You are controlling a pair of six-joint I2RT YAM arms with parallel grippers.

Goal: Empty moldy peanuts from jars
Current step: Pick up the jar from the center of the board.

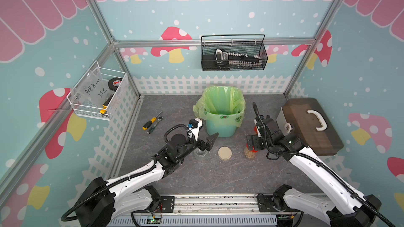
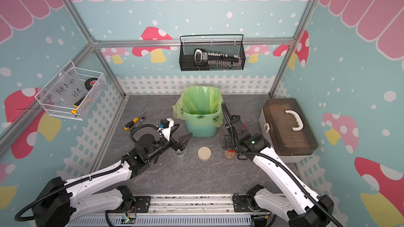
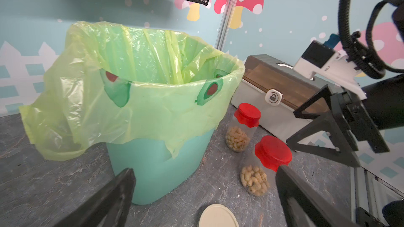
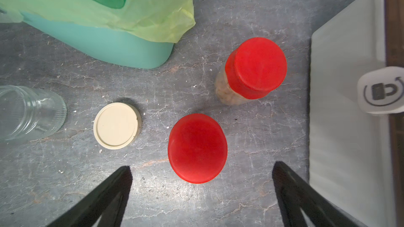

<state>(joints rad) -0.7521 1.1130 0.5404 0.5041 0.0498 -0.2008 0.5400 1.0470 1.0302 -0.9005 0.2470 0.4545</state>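
Next I will move my right gripper down until its open fingers are on either side of the near red lid (image 1: 254, 150) (image 4: 197, 148) and close on it, since moldy peanuts still sit inside that near capped jar.
Two jars with red lids stand right of the teal bin (image 1: 220, 128). Tan moldy peanuts (image 3: 254, 180) fill the bottom of the near jar (image 4: 197, 148), and more lie in the far jar (image 4: 255, 67). My right gripper (image 4: 202, 167) hangs open just above the near red lid, one finger on each side and neither touching it. A third jar (image 4: 28, 112) stands lidless, with nothing seen inside. Its beige lid (image 4: 117, 125) lies flat on the table beside it. My left gripper (image 3: 206, 170) is open and holds nothing, just above that clear jar (image 1: 200, 153) in both top views.
The bin's green bag (image 3: 142, 62) is open at the back centre. A grey toolbox (image 1: 310, 127) stands close behind the right arm. A yellow screwdriver (image 1: 149, 123) and a ratchet lie at the back left. Wire baskets (image 1: 234, 53) hang on the walls.
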